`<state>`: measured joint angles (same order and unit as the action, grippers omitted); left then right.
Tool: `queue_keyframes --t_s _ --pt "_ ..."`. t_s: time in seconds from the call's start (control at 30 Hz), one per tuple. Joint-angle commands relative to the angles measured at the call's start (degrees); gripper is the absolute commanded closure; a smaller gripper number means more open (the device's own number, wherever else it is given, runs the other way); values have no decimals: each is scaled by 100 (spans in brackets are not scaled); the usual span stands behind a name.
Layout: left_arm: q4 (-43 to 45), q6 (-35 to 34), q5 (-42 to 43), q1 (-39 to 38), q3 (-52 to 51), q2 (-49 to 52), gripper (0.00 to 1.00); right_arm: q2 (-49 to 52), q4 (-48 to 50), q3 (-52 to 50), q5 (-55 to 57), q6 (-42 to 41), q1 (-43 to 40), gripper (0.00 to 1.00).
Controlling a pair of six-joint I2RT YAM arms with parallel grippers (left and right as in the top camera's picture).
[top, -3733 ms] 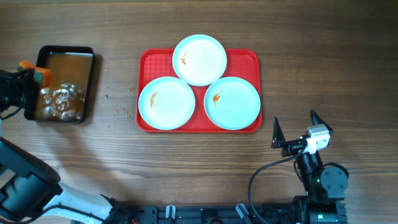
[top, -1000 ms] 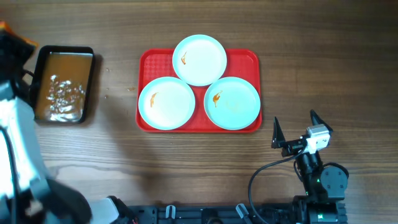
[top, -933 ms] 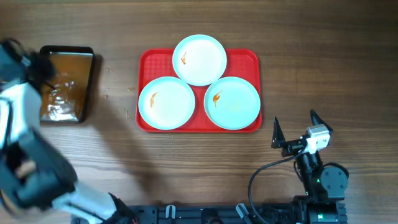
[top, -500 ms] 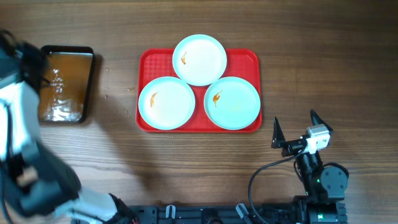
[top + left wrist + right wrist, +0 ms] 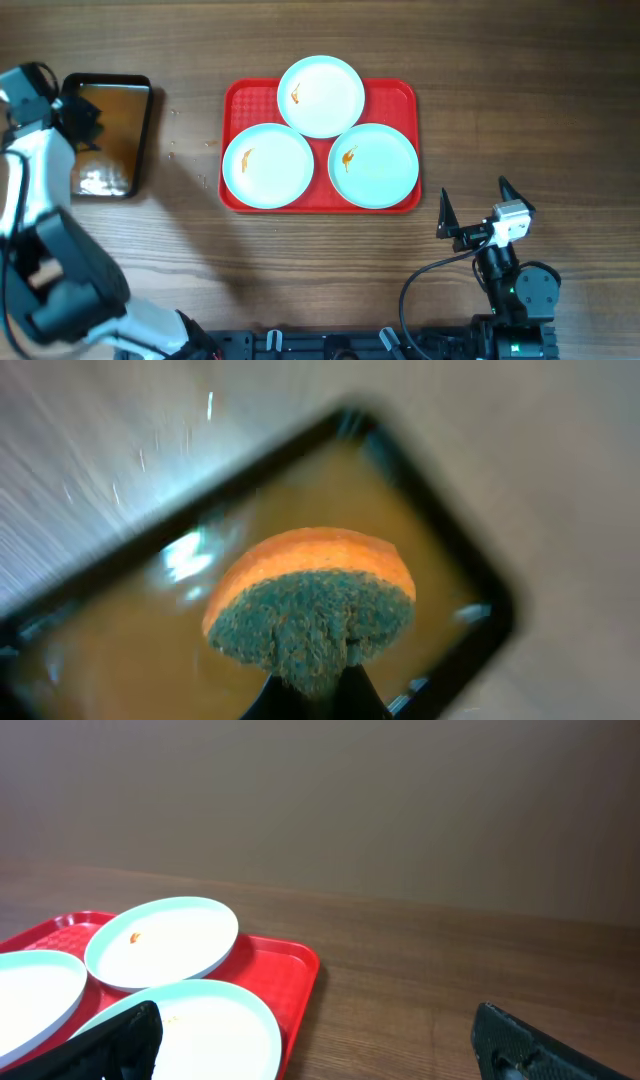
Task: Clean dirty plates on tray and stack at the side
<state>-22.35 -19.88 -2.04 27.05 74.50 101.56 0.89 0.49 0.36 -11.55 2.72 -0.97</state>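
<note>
The sponge should go onto the smeared plate nearest the pan [image 5: 273,167], so my left gripper will next move across to the right in the overhead view, lower the sponge there and let go.
Three pale plates lie on the red tray [image 5: 402,92]: the far plate [image 5: 321,96], the left plate [image 5: 268,166] and the right plate [image 5: 373,165], each with a small orange smear. My left gripper [image 5: 80,113] is over the black pan, far left of the tray. In the left wrist view the left gripper [image 5: 312,688] is shut on an orange sponge with a green scouring face [image 5: 310,600]. My right gripper [image 5: 477,196] is open and empty, near the front right. The right wrist view shows the right gripper [image 5: 320,1045], the tray [image 5: 290,960] and the plates [image 5: 160,942].
A black pan of brownish water [image 5: 108,135] with glints of light stands at the far left; in the left wrist view the pan [image 5: 445,535] lies below the sponge. Water drops dot the wood between pan and tray.
My left arm has risen from the pan's left edge and swung about above it with the sponge. The ripples on the water have calmed. The right arm and plates have not moved.
</note>
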Motion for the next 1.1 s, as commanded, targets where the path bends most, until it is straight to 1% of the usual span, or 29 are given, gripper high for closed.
queue_keyframes --t_s 0.0,0.03,0.1,0.13,0.2,0.27,0.33,0.37,0.43,0.47,0.5,0.57,0.63,0.67,0.7,0.8,0.83,0.87,0.9,0.93,1.0,1.03,1.07 --pt "431 122 372 4 566 -1722 96 -35 33 -7 33 26 -35 0" --pt "494 122 457 4 566 -1823 96 -35 33 -7 33 26 -35 0" --pt "380 129 409 20 385 -1534 96 -35 33 -7 33 26 -35 0" --pt "205 127 411 33 243 -1222 96 -35 33 -7 33 26 -35 0" --pt "-463 125 369 33 164 -221 96 -35 33 -7 33 26 -35 0" --pt "-739 127 369 31 166 -33 96 -35 33 -7 33 26 -35 0" --pt "-828 81 409 31 356 -492 96 -35 33 -7 33 26 -35 0" --pt "-859 -87 474 -7 516 -957 96 -35 33 -7 33 26 -35 0" --pt "-581 -199 522 -166 654 -1943 96 -35 33 -7 33 26 -35 0" --pt "-457 -201 522 -247 654 -2267 96 -35 33 -7 33 26 -35 0" --pt "-437 -271 525 -417 651 -2660 96 -35 33 -7 33 26 -35 1" --pt "-857 -560 658 -807 651 -2994 96 -35 33 -7 33 26 -35 0" --pt "-1655 -931 1298 -1370 625 -2951 96 -35 33 -7 33 26 -35 0" --pt "-2120 -955 1762 -1812 590 -2758 96 -35 33 -7 33 26 -35 0" --pt "-2450 -955 1989 -2186 560 -2544 96 -35 33 -7 33 24 -35 0" --pt "-2975 -957 2004 -3289 326 -1674 96 -35 37 -7 31 20 -35 0" --pt "-2979 -955 2004 -3567 271 -1351 96 -35 74 -7 -74 11 -35 0" --pt "-2968 -957 1954 -3823 258 -984 96 -35 81 -7 -446 -111 -35 0" --pt "-2924 -957 1790 -4061 258 -588 96 -35 127 -7 -876 -603 -35 0" --pt "-2883 -960 1655 -4197 258 -339 96 -35 168 -7 -1161 -1303 -35 0" --pt "-2662 -957 1482 -4411 258 321 96 -35 157 -7 -1447 -3263 -35 0" --pt "-2540 -957 1464 -4433 258 577 96 -28 133 -7 -1486 -4385 -35 0" --pt "-2448 -957 1458 -4430 258 767 96 9 208 -4 -1517 -5230 -35 0"
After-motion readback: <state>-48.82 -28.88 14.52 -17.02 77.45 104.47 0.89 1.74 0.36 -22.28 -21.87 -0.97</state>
